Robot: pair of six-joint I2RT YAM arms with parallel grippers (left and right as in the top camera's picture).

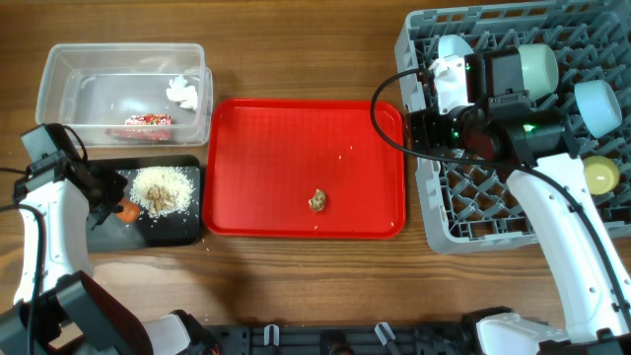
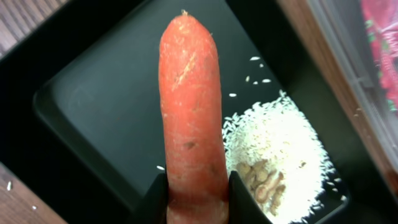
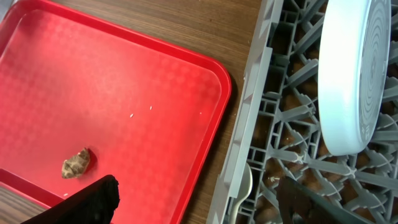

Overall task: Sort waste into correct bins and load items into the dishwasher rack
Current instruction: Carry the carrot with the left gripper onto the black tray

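Note:
My left gripper will next lower the orange carrot [image 2: 189, 106] toward the black tray's bare bottom beside the rice and let it go, because that part has open room.
My left gripper [image 2: 198, 193] is shut on the orange carrot [image 2: 189, 106] and holds it over the black tray [image 2: 99, 106], beside the pile of white rice crumbs [image 2: 280, 149]. In the overhead view that gripper [image 1: 108, 204] is at the black tray's [image 1: 182, 229] left end. The clear tub [image 1: 69, 69] holds the red wrapper [image 1: 148, 120] and white tissue [image 1: 182, 93]. The brown scrap [image 1: 317, 200] lies on the red tray [image 1: 296, 128]. My right gripper [image 3: 205, 199] is open and empty over the near edge of the grey rack [image 1: 444, 222]. The light-blue dish [image 3: 354, 68] stands in the rack, and the white spoon [image 3: 244, 186] is at its edge.
A mint bowl [image 1: 537, 64], a pale blue bowl [image 1: 598, 104] and the yellow cup [image 1: 599, 176] sit in the rack. A few rice grains lie on the red tray [image 3: 93, 81]. The right arm's cable loops over the red tray's right corner.

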